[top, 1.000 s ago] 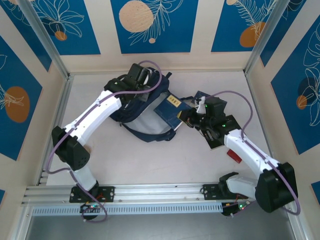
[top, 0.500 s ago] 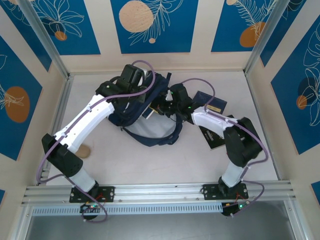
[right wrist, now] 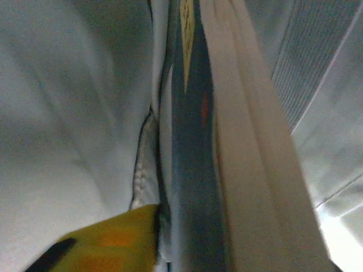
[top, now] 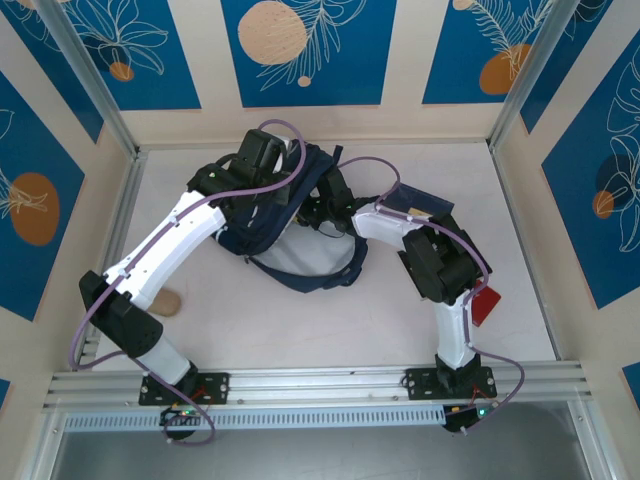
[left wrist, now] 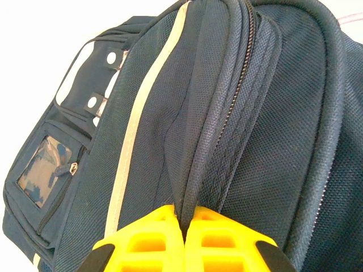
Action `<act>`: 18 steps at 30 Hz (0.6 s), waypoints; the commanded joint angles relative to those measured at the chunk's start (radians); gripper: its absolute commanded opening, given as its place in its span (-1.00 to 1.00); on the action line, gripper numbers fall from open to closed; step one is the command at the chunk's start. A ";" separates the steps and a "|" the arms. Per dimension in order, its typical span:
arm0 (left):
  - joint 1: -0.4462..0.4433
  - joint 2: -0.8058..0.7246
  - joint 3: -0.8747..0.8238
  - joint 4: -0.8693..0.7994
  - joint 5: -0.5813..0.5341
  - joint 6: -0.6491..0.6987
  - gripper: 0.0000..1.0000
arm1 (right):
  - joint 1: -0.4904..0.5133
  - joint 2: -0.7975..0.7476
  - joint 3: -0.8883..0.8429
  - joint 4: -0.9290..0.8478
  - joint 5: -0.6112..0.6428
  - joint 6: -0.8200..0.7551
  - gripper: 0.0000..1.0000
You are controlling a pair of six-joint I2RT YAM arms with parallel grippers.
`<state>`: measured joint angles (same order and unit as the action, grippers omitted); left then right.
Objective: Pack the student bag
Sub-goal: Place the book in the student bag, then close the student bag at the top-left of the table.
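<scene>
The fold of the bag's zipped rim is between the left gripper's fingers, so the left gripper next needs to pull back, away from the right gripper, and open to let go of it.
The student bag (top: 240, 238), dark navy with pale stripes, lies at the middle back of the table. My left gripper (left wrist: 187, 218) is shut on a fold of its zipped rim (left wrist: 195, 170) and holds the mouth up. My right gripper (top: 322, 208) reaches into the bag's opening from the right. In the right wrist view a book (right wrist: 193, 170) with a blue cover and pale page edges stands on edge against the light lining. One yellow finger (right wrist: 113, 238) lies against its left side; the other finger is hidden.
A dark flat book (top: 428, 203) lies on the table right of the bag, partly under the right arm. A red object (top: 484, 305) sits near the right arm's elbow and a tan object (top: 166, 300) beside the left arm. The rim of the bag's open mouth (top: 335, 277) loops toward me.
My right arm has swung left from the table's right side, carrying the blue book into the bag's opening. My left gripper has kept its hold on the rim.
</scene>
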<state>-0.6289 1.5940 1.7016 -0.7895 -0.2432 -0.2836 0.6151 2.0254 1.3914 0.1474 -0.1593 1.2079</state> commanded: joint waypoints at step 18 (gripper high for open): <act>0.031 -0.145 -0.137 0.020 -0.305 0.041 -1.00 | -0.049 -0.504 -0.188 -0.778 0.086 -0.446 0.32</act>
<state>-0.6224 1.5215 1.5871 -0.7940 -0.3721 -0.2607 0.5701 1.5375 1.1919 -0.3645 -0.1837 0.9241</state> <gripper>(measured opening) 0.042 0.663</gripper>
